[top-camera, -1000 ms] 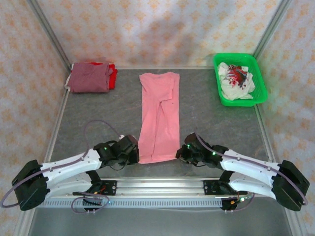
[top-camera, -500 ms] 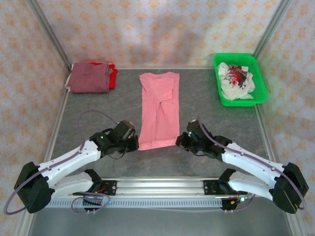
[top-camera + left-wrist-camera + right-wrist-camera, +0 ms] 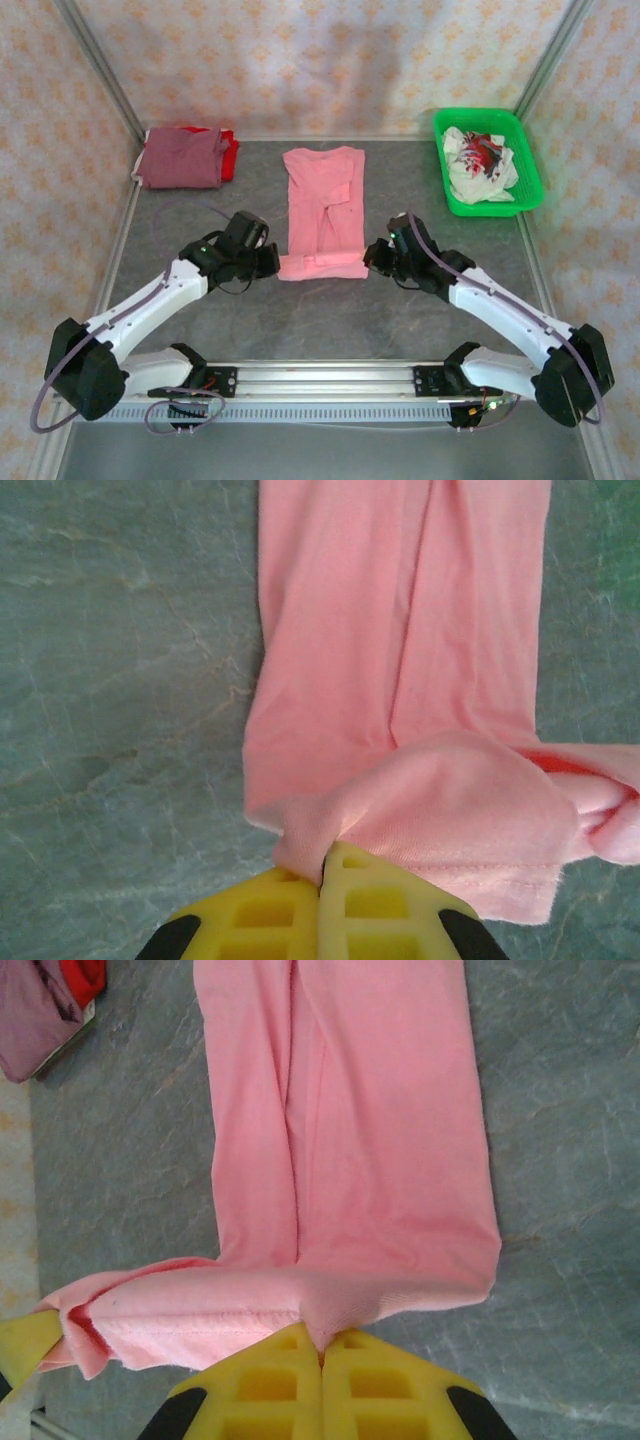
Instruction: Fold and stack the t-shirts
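Note:
The shirt's mid-length side edge (image 3: 294, 207) (image 3: 283, 590) lies outward of my left gripper. My left gripper needs to carry the hem's corner outward and let go of it there.
A salmon-pink t-shirt (image 3: 322, 205) lies lengthwise in the middle of the table, its sides folded in. My left gripper (image 3: 272, 264) is shut on the hem's left corner (image 3: 300, 852), and my right gripper (image 3: 372, 257) is shut on the right corner (image 3: 335, 1322). Both hold the hem lifted and doubled back over the shirt's lower part (image 3: 250, 1310). A folded maroon t-shirt (image 3: 182, 158) rests on a red one (image 3: 229, 152) at the back left.
A green basket (image 3: 530, 175) with crumpled white and red cloth (image 3: 480, 165) stands at the back right. Patterned walls close the table on three sides. Bare grey tabletop (image 3: 330, 320) stretches between the shirt and the arm bases.
Both grippers have carried the pink shirt's hem away from the near edge toward the back, folding the lower part over itself. The arms have stretched out.

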Action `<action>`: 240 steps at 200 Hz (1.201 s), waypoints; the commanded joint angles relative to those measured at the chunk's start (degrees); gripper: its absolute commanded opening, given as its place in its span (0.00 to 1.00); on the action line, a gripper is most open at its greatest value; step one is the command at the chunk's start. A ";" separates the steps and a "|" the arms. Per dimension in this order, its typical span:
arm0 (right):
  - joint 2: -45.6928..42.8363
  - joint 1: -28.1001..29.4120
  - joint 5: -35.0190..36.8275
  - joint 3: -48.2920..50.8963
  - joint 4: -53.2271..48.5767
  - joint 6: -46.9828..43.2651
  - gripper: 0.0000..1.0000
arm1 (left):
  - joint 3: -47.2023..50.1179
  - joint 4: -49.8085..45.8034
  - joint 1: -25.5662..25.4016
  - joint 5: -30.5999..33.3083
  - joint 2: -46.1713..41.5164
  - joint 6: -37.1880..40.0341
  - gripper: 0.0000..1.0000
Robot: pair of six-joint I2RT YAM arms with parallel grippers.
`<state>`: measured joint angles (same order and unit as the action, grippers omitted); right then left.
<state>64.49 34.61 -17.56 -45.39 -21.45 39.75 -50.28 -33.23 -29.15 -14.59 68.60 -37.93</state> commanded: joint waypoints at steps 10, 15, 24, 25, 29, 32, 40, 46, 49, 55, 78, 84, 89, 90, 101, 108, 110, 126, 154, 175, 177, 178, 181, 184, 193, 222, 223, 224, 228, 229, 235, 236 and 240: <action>3.01 -2.46 1.40 -2.80 0.70 -2.96 0.00 | -3.57 -0.18 2.27 1.30 3.23 4.39 0.00; 4.24 -2.83 1.23 -3.02 1.42 -3.32 0.00 | -4.13 -0.06 2.48 1.34 4.06 4.89 0.00; 5.76 -3.34 1.36 -3.59 2.42 -3.90 0.00 | -5.13 0.41 2.67 1.55 5.42 5.96 0.00; 5.92 -3.37 1.42 -3.67 2.45 -3.94 0.00 | -5.29 0.48 2.68 1.61 5.68 6.08 0.00; 6.50 -3.50 1.62 -4.01 2.62 -4.11 0.00 | -5.62 0.74 2.69 1.75 6.47 6.53 0.00; 6.97 -3.70 1.65 -4.28 2.76 -4.33 0.00 | -5.96 0.86 2.74 1.95 7.03 6.84 0.00; 8.14 -4.01 1.72 -4.98 3.40 -4.82 0.00 | -6.89 1.04 2.86 2.28 8.60 6.99 0.00; 8.97 -4.17 2.02 -5.50 3.72 -5.22 0.00 | -7.58 1.43 2.95 2.28 9.80 8.92 0.00; 9.36 -4.24 2.19 -5.70 3.96 -5.45 0.00 | -7.98 1.70 3.03 2.28 10.40 9.37 0.00; 10.16 -4.33 2.40 -6.09 4.56 -5.92 0.00 | -8.88 1.93 3.12 2.43 11.75 10.15 0.00; 13.91 -4.82 1.54 -8.31 6.72 -7.58 0.00 | -13.48 1.45 3.59 2.60 16.82 12.35 0.00; 15.09 -4.98 1.51 -9.07 7.01 -8.05 0.00 | -14.57 1.09 3.72 2.93 17.89 12.96 0.00; 15.87 -5.06 1.72 -9.68 7.10 -8.34 0.00 | -15.42 0.78 3.92 3.47 18.69 13.37 0.00; 16.03 -5.07 1.73 -9.75 7.12 -8.35 0.00 | -15.57 0.75 3.96 3.58 18.86 13.43 0.00; 17.80 -5.58 1.47 -10.95 7.60 -8.71 0.00 | -17.07 0.49 4.72 3.91 20.48 14.06 0.00; 18.80 -5.88 1.15 -11.55 8.41 -8.97 0.00 | -18.02 0.26 5.38 3.78 21.38 14.42 0.00; 19.04 -5.94 1.13 -11.78 8.61 -9.05 0.00 | -18.30 0.16 5.48 3.82 21.78 14.52 0.00; 21.65 -6.55 0.53 -13.99 9.12 -9.75 0.00 | -20.24 -0.08 6.55 4.40 23.55 15.56 0.00; 26.17 -7.81 -0.40 -18.47 8.98 -10.75 0.00 | -23.48 0.10 7.73 4.39 27.56 17.43 0.00; 28.70 -8.80 -0.80 -21.00 9.32 -11.31 0.00 | -27.19 -0.67 8.33 4.30 31.57 18.94 0.00; 28.99 -8.91 -0.78 -21.26 9.26 -11.30 0.00 | -27.58 -0.73 8.39 4.04 31.99 19.12 0.00; 29.14 -8.97 -0.79 -21.34 9.16 -11.37 0.00 | -27.76 -0.75 8.44 3.95 32.19 19.17 0.00; 29.61 -9.07 -0.81 -21.86 9.07 -11.44 0.00 | -28.39 -0.78 8.53 3.67 32.86 19.35 0.00; 29.99 -9.26 -0.88 -22.34 8.86 -11.59 0.00 | -29.00 -0.91 8.63 3.57 33.48 19.53 0.00; 31.23 -9.85 -1.04 -23.66 8.39 -11.87 0.00 | -31.11 -1.32 8.88 3.72 35.35 20.02 0.00; 34.78 -11.95 -1.32 -26.42 8.29 -12.27 0.00 | -39.03 -3.29 9.79 3.82 42.67 22.21 0.00; 34.94 -12.03 -1.33 -26.51 8.28 -12.34 0.00 | -39.42 -3.36 9.85 3.85 42.98 22.29 0.00; 35.01 -12.07 -1.29 -26.60 8.36 -12.38 0.01 | -39.74 -3.39 9.87 3.86 43.26 22.38 0.00; 35.83 -12.37 -1.11 -27.07 8.49 -12.53 0.07 | -40.99 -3.66 10.02 3.99 44.26 22.65 0.00; 36.03 -12.50 -1.09 -27.19 8.51 -12.56 0.09 | -41.28 -3.72 10.05 4.02 44.52 22.73 0.01; 37.52 -13.19 -1.11 -28.22 8.36 -12.81 0.20 | -43.32 -4.33 10.31 4.27 46.10 23.12 0.11; 37.75 -13.36 -1.18 -28.46 8.31 -12.87 0.22 | -43.67 -4.49 10.37 4.33 46.36 23.19 0.13; 38.99 -13.78 -1.55 -29.52 7.77 -13.19 0.28 | -45.05 -5.16 10.61 4.71 47.38 23.33 0.21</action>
<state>99.13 22.98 -19.18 -70.70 -13.47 28.75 -88.47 -34.22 -19.86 -11.51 111.09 -17.67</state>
